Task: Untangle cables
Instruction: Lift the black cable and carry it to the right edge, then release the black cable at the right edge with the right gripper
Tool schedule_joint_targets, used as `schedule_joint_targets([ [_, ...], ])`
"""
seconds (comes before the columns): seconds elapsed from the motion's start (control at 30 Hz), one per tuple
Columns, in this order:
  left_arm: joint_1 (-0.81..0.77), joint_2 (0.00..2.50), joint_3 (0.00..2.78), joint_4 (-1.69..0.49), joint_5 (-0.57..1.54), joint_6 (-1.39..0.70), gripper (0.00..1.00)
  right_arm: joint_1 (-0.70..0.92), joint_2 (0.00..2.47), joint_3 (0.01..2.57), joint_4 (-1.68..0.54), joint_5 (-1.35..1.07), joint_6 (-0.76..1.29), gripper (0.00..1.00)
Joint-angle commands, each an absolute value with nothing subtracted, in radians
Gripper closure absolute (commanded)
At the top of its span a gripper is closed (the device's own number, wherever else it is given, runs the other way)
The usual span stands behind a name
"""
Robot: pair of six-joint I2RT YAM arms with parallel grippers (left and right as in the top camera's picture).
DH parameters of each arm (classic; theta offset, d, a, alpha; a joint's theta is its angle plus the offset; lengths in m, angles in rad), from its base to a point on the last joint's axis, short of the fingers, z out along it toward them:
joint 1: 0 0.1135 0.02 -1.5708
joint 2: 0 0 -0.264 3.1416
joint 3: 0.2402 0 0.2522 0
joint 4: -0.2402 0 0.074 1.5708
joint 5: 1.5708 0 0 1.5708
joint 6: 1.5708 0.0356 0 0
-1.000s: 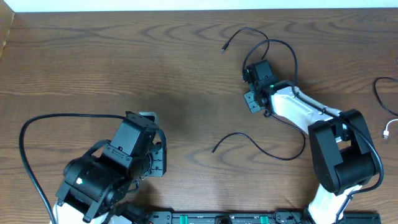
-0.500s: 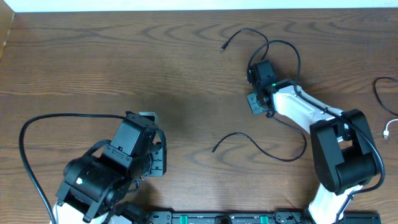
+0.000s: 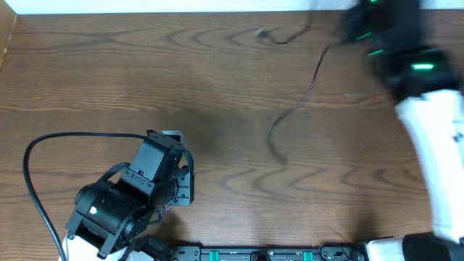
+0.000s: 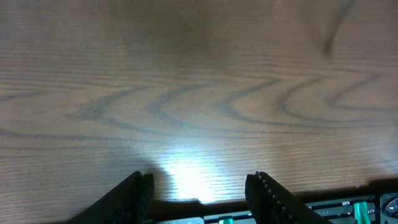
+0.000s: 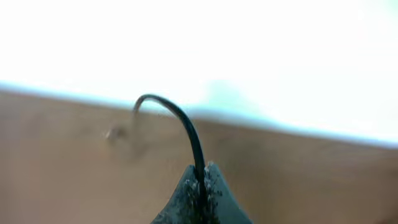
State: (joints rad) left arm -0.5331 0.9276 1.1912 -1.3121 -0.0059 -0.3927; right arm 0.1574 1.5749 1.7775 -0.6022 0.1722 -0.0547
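My right gripper carries the cable toward the right in the overhead view and releases it next. Loose lengths of the black cable [image 3: 313, 81] trail over the table's middle.
A thin black cable [image 3: 313, 81] runs in a blurred line from the far middle of the table down toward its centre, with a small plug end [image 3: 262, 32] near the back edge. My right gripper [image 3: 359, 29] is a dark smear at the far right, raised above the table. In the right wrist view my right gripper [image 5: 201, 180] is shut on the black cable [image 5: 186, 127], which arcs up and left to a plug [image 5: 112, 132]. At the near left my left gripper [image 3: 183, 183] hovers over bare wood, and it is open and empty [image 4: 199, 186].
A thick black arm wire [image 3: 29, 167] loops out at the near left. The base rail [image 3: 275, 254] runs along the front edge. A white strip [image 3: 181, 6] borders the table's back edge.
My right gripper has shut on the black cable and swung up toward the far right. The cable's loop has pulled out into a long line. The left arm has not moved.
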Motion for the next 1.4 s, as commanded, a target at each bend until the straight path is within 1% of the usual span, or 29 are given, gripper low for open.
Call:
schedule_joint_targets([
  [0.0,-0.536,0.928,1.187,-1.316,-0.019,-0.387,0.47,-0.101,1.588,1.901,-0.617,0.234,-0.105,0.99],
  [0.1,-0.536,0.928,1.187,-1.316,-0.019,-0.387,0.47,-0.296,1.588,1.930,-0.616,0.205,-0.091,0.99],
  [0.2,-0.536,0.928,1.187,-1.316,-0.019,-0.387,0.46,-0.459,1.600,1.930,-0.636,0.077,-0.086,0.99],
  [0.3,-0.536,0.928,1.187,-1.314,-0.019,-0.387,0.46,-0.581,1.635,1.925,-0.686,-0.074,-0.026,0.99],
  [0.4,-0.536,0.928,1.187,-1.316,-0.019,-0.387,0.46,-0.653,1.693,1.915,-0.718,-0.179,0.029,0.99],
  [0.67,-0.536,0.928,1.187,-1.335,-0.018,-0.387,0.46,-0.681,1.861,1.915,-0.815,-0.194,0.051,0.99],
  [0.9,-0.536,0.928,1.187,-1.335,-0.018,-0.387,0.46,-0.682,1.984,1.915,-0.893,-0.169,0.018,0.99],
  [0.97,-0.536,0.928,1.187,-1.335,-0.018,-0.387,0.46,-0.682,2.011,1.915,-0.922,-0.110,0.027,0.99],
  [1.1,-0.536,0.928,1.187,-1.335,-0.013,-0.387,0.46,-0.688,2.043,1.915,-0.976,0.097,0.128,0.99],
  [1.13,-0.536,0.928,1.187,-1.335,-0.010,-0.387,0.46,-0.693,2.048,1.915,-0.987,0.131,0.144,0.98],
  [1.17,-0.536,0.928,1.187,-1.335,-0.010,-0.387,0.46,-0.698,2.052,1.914,-0.994,0.138,0.144,0.93],
  [1.2,-0.536,0.928,1.187,-1.335,-0.010,-0.387,0.46,-0.703,2.054,1.914,-0.993,0.131,0.145,0.78],
  [1.23,-0.536,0.928,1.187,-1.335,-0.011,-0.387,0.46,-0.709,2.054,1.914,-0.992,0.100,0.144,0.50],
  [1.27,-0.536,0.928,1.187,-1.335,-0.011,-0.387,0.46,-0.712,2.054,1.914,-0.987,0.049,0.144,0.08],
  [1.3,-0.536,0.928,1.187,-1.335,-0.011,-0.387,0.46,-0.715,2.054,1.914,-0.982,-0.028,0.134,0.01],
  [1.37,-0.536,0.928,1.187,-1.335,-0.011,-0.386,0.46,-0.717,2.054,1.914,-0.979,-0.237,0.070,0.01],
])
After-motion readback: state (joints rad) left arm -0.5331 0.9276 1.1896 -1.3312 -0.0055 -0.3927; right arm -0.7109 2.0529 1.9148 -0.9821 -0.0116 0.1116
